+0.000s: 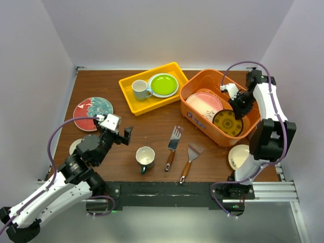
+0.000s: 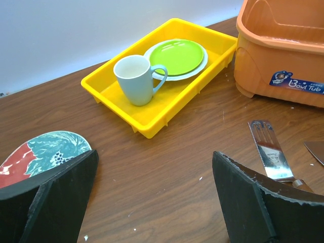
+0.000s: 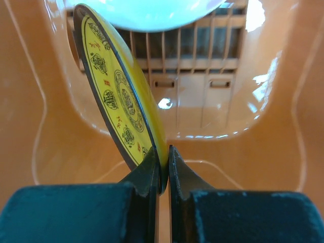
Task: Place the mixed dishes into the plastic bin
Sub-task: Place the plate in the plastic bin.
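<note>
Next, my right gripper lowers the yellow patterned plate (image 1: 227, 123) deeper into the orange bin (image 1: 194, 117), down beside the pink-rimmed plate, because the bin's slotted bottom there is still uncovered.
The orange plastic bin (image 1: 194, 117) stands at the right with a pink-rimmed plate (image 1: 205, 104) lying in it. My right gripper (image 1: 237, 108) reaches into the bin, shut on the rim of a yellow patterned plate (image 1: 227, 123) that stands on edge. In the right wrist view that plate (image 3: 121, 96) is pinched in the gripper (image 3: 164, 157) above the slotted bin floor (image 3: 202, 66). My left gripper (image 1: 119, 134) hovers open over bare table, also open in its own view (image 2: 154, 157). A red and teal plate (image 1: 92, 113), a dark-teal mug (image 1: 145, 158) and a cream plate (image 1: 238, 156) rest on the table.
At the back, a yellow tray (image 1: 132, 104) holds a pale blue mug (image 1: 139, 89) and a lime green plate (image 1: 163, 84). Two wooden-handled spatulas (image 1: 173, 144) (image 1: 190, 159) lie mid-table. A small white dish (image 1: 76, 146) sits beside the left arm. White walls enclose the table.
</note>
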### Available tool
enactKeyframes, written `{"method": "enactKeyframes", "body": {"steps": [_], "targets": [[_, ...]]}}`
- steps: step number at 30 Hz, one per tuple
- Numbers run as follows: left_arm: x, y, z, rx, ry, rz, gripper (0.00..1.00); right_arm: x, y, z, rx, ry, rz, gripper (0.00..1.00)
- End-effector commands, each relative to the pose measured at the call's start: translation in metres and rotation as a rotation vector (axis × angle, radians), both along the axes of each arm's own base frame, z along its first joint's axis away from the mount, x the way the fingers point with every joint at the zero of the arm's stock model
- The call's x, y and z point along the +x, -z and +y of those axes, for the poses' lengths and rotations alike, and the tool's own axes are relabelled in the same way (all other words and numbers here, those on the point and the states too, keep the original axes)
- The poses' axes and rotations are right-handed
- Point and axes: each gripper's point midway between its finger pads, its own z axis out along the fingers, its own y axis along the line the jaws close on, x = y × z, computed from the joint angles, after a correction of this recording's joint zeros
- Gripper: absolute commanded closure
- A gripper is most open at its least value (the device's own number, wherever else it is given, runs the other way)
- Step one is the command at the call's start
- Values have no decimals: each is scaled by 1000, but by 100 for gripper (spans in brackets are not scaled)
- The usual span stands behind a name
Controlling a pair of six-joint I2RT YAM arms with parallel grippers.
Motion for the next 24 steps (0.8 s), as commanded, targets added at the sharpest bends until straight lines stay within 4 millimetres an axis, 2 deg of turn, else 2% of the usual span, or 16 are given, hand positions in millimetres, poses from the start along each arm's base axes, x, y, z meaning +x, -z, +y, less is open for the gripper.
{"method": "enactKeyframes", "body": {"steps": [1,8,14,17,21,24], "targets": [[4,-8,0,-31,-11,-27,0,-14,8,-9,-47,-44,99,100],[5,-6,0,-25,-14,-23,0,-18,49,-11,-55,-28,178,98],[7,-4,-1,-19,-17,-16,0,-18,66,-14,-67,-10,193,87],[7,-3,-1,-17,-17,-14,0,-13,63,-14,-71,3,163,77],[7,-3,-1,-18,-17,-13,0,-3,52,-17,-82,34,98,57],[7,-3,-1,-18,-17,-13,0,5,40,-16,-81,63,40,47]]}}
